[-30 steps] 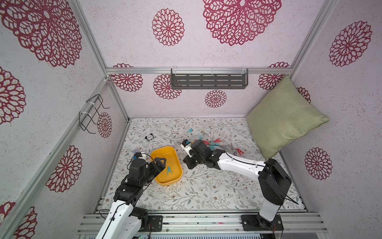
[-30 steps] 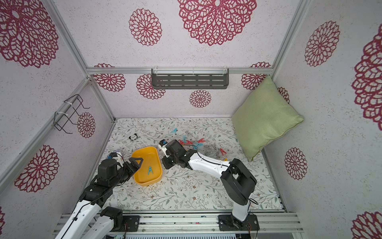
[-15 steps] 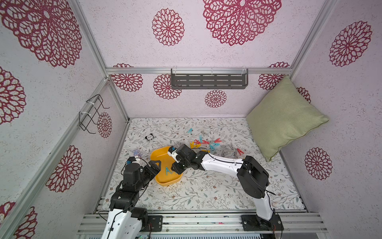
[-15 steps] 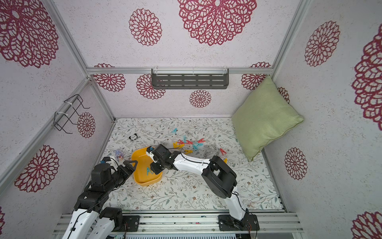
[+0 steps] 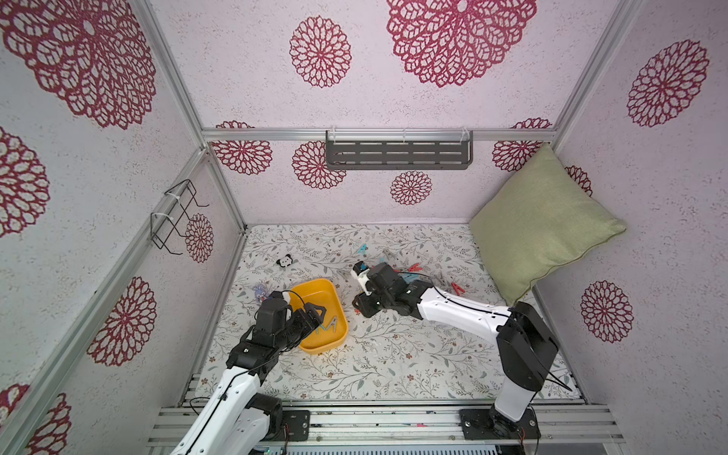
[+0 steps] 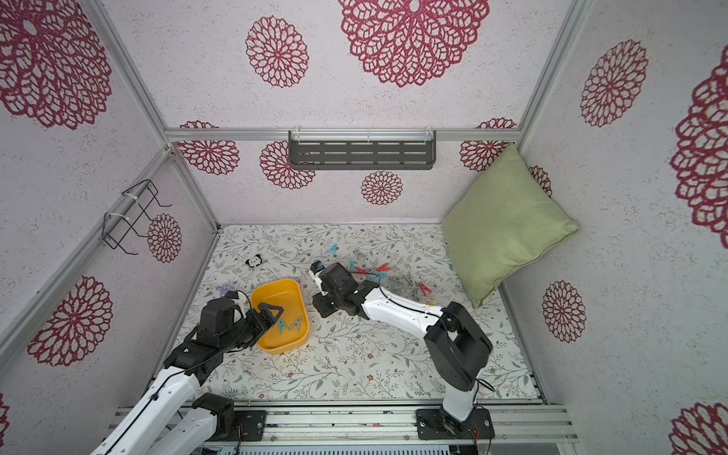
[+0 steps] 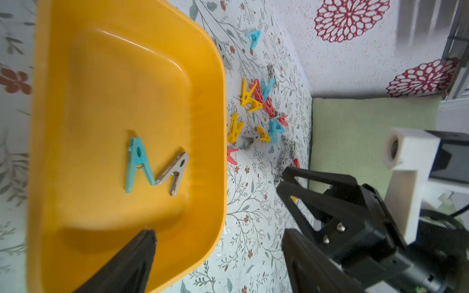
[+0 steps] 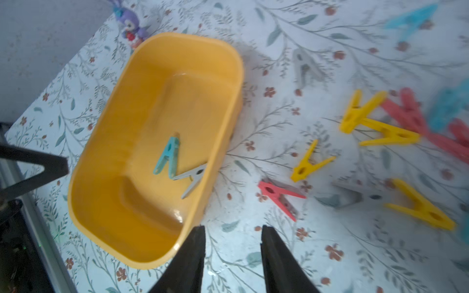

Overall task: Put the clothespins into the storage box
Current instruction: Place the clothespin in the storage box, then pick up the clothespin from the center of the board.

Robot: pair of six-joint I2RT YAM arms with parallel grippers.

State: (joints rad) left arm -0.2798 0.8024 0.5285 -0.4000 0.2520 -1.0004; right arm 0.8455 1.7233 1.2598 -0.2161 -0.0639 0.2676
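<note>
I will next move my right gripper away from the storage box [image 5: 315,295] toward the green cushion and down onto the loose grey clothespin, because the clothespin is outside the box.
The yellow storage box [image 5: 315,295] [image 6: 275,295] [image 7: 114,88] [image 8: 152,88] stands on the floral mat. In it lie two clothespins, a teal one [image 7: 138,165] [image 8: 167,158] and a grey one [image 7: 173,172] [image 8: 191,180]. Several loose clothespins [image 5: 409,272] [image 6: 378,275] [image 7: 258,114] [image 8: 380,132] lie scattered behind my right arm. My left gripper [image 5: 317,311] [image 6: 272,311] [image 7: 218,233] hangs open over the box's near part, one finger above the inside and one beyond the rim, holding nothing. My right gripper [image 5: 356,309] [image 6: 321,307] [image 8: 232,228] is open and empty just right of the box.
A panda toy [image 5: 284,260] and a purple figure [image 5: 260,292] [image 8: 129,28] sit left of and behind the box. A green cushion [image 5: 539,228] leans in the right back corner. A grey shelf [image 5: 398,153] and a wire rack [image 5: 177,216] hang on the walls.
My right gripper reached over the box, opened, and drew back to its right. A grey clothespin now lies beside the teal one. My left gripper pulled back, then came forward over the box.
</note>
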